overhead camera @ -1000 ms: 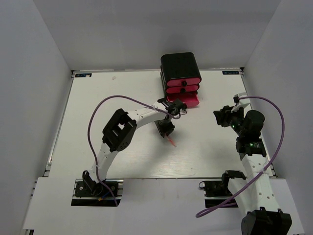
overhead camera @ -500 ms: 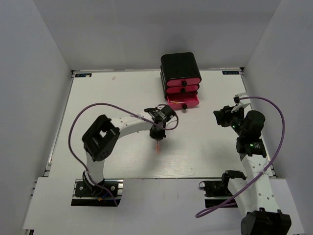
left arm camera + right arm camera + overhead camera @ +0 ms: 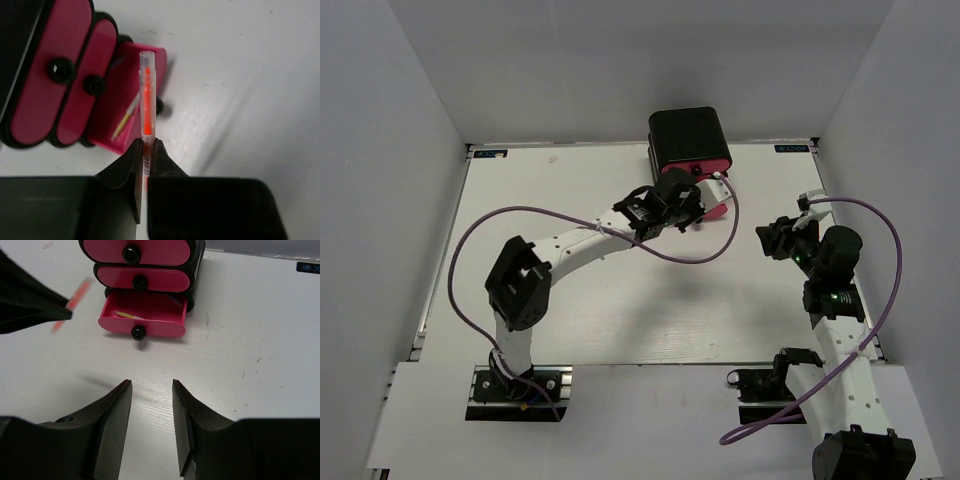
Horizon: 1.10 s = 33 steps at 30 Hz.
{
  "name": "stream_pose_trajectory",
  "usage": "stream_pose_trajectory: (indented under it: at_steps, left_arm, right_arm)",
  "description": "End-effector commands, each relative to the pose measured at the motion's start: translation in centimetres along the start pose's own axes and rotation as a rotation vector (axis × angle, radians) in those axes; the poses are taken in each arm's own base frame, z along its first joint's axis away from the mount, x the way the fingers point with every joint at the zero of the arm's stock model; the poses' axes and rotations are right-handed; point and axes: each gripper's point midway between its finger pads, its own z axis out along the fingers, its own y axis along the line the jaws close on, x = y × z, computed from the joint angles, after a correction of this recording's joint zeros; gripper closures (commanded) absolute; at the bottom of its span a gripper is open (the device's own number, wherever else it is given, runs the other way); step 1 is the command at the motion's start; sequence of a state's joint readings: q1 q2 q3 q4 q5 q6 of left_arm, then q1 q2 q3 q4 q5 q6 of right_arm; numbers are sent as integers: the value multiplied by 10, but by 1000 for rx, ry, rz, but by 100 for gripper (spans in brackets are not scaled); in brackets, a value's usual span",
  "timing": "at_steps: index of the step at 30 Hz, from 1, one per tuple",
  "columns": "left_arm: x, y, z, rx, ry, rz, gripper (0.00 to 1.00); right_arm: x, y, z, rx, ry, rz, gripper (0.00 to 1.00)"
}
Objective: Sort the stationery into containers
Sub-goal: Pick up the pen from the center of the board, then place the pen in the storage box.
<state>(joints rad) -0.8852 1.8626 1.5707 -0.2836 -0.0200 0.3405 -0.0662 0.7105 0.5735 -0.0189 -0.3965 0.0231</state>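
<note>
The bottom drawer is open and holds a yellow stick, so the robot's left gripper should move outward and go down over the inside of the bottom drawer to let go of the pen.
My left gripper is shut on a thin orange pen and holds it over the front of the black box of pink-red drawers. The two upper drawers are shut. The bottom drawer is pulled open, with a thin yellow stick in it. In the left wrist view the pen's tip points over this drawer's corner. The right wrist view shows the left gripper with the blurred pen left of the drawer. My right gripper is open and empty, high over the table in front of the box.
The white table has grey walls on three sides. A purple cable loops from the left arm over the table's left half. The right arm stands at the right edge.
My left arm has swung from the middle of the table up to the drawer box, carrying the orange pen. The right arm has not moved.
</note>
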Motion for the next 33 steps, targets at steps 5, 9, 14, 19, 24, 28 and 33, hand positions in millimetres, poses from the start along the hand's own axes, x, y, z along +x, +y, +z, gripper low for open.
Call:
stream_pose_trajectory:
  at_steps: [5,9,14,19,24,28,33]
  left_arm:
    - [-49,44,40,-130,-185,277,100]
    - [-62,59,57,-207,-214,300,100]
    - [-58,69,79,-245,-211,303,100]
    - [-37,71,99,-252,-166,298,100]
    - [-18,66,102,-247,-135,299,100]
    - [-1,72,97,-271,-93,293,98]
    - [10,79,97,-297,-73,277,92]
  right_arm:
    - [-16,4,-2,-21,-68,-25,56]
    - [-17,5,-2,-23,-67,-23,56]
    - [-18,5,-3,-22,-70,-23,56]
    - [-17,4,-2,-17,-68,-21,56]
    - [-18,3,-3,-12,-69,-20,56]
    - [-17,4,-2,-15,-69,-22,56]
    - [-17,3,-2,-12,-67,-20,56]
